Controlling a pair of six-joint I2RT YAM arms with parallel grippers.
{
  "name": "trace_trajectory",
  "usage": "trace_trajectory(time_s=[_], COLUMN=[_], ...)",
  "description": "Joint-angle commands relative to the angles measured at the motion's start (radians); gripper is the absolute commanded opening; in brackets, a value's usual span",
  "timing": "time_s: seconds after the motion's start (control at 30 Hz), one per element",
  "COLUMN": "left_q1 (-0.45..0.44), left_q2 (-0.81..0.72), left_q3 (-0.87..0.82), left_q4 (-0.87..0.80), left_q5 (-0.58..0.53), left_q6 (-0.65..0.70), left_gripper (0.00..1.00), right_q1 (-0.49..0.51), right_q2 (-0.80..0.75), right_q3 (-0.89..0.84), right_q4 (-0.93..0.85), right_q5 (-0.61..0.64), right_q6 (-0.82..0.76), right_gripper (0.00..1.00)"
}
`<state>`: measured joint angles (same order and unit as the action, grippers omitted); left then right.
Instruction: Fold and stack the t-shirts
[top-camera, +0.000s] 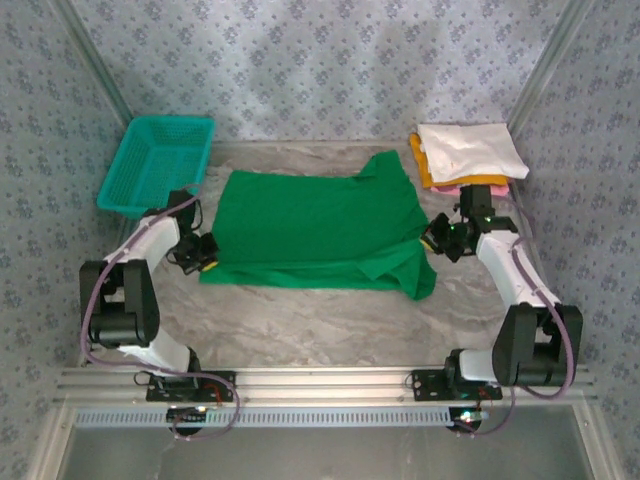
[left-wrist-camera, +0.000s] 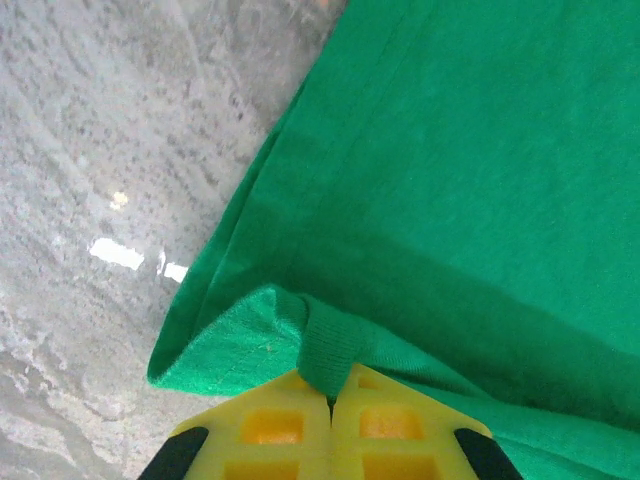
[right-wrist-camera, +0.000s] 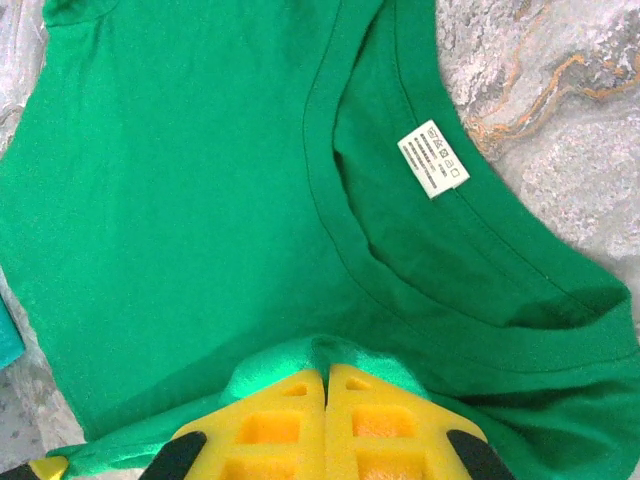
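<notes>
The robot's right gripper will next move a little outward, lay the bunched fold over the green t-shirt (top-camera: 315, 225) and release it, because the flat cloth lies outward.
A bright green t-shirt (top-camera: 315, 225) lies spread across the middle of the table, its near edge folded over. My left gripper (top-camera: 203, 252) sits at the shirt's left edge, shut on a pinch of the green hem (left-wrist-camera: 328, 350). At the shirt's right edge my right gripper (top-camera: 440, 238) is shut on a bunched fold of green cloth (right-wrist-camera: 320, 360), just below the collar with its white label (right-wrist-camera: 433, 158). A stack of folded t-shirts, white (top-camera: 470, 150) over orange-yellow (top-camera: 428, 165) over pink (top-camera: 447, 188), rests at the back right.
A teal mesh basket (top-camera: 158, 160) stands at the back left, close behind my left arm. Bare marbled tabletop (top-camera: 320, 320) stretches between the shirt and the arm bases. Patterned walls close in the back and both sides.
</notes>
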<state>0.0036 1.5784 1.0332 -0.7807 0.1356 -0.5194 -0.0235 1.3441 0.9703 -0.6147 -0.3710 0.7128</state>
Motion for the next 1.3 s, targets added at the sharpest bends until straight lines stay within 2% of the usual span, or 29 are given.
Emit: trace_trajectory(time_s=[0.0, 0.83, 0.87, 0.93, 0.97, 1.03, 1.07, 1.1, 1.13, 1.17, 1.2, 1.27], left_q1=[0.009, 0.006, 0.007, 0.007, 0.007, 0.006, 0.007, 0.007, 0.006, 0.002, -0.005, -0.031], left_q2=[0.02, 0.155, 0.159, 0.167, 0.169, 0.166, 0.16, 0.15, 0.139, 0.123, 0.106, 0.074], left_q3=[0.041, 0.176, 0.183, 0.202, 0.214, 0.24, 0.259, 0.272, 0.282, 0.288, 0.292, 0.296], left_q4=[0.007, -0.016, -0.012, -0.012, -0.01, -0.006, -0.001, 0.007, 0.016, 0.027, 0.032, 0.03], left_q5=[0.004, -0.005, -0.005, -0.017, -0.028, -0.058, -0.074, -0.086, -0.09, -0.092, -0.099, -0.122], left_q6=[0.019, 0.061, 0.062, 0.062, 0.062, 0.059, 0.052, 0.042, 0.037, 0.03, 0.027, 0.038], left_gripper=[0.0, 0.01, 0.06, 0.34, 0.4, 0.48, 0.54, 0.62, 0.63, 0.63, 0.63, 0.63], right_q1=[0.005, 0.008, 0.008, 0.005, 0.002, -0.006, -0.01, -0.013, -0.015, -0.016, -0.018, -0.012], right_q2=[0.029, 0.168, 0.182, 0.204, 0.218, 0.254, 0.276, 0.303, 0.327, 0.358, 0.375, 0.375], right_q3=[0.033, 0.151, 0.161, 0.179, 0.196, 0.26, 0.288, 0.333, 0.386, 0.444, 0.489, 0.536], right_q4=[0.009, 0.078, 0.078, 0.096, 0.102, 0.115, 0.142, 0.133, 0.118, 0.097, 0.09, 0.103], right_q5=[0.017, 0.031, 0.026, 0.02, 0.021, 0.014, 0.009, 0.006, -0.006, -0.034, -0.053, -0.058], right_q6=[-0.017, -0.012, -0.01, -0.001, 0.002, -0.003, -0.007, -0.011, -0.024, -0.04, -0.044, -0.046], right_gripper=[0.0, 0.0, 0.0, 0.0, 0.08, 0.13, 0.21, 0.34, 0.36, 0.26, 0.24, 0.41])
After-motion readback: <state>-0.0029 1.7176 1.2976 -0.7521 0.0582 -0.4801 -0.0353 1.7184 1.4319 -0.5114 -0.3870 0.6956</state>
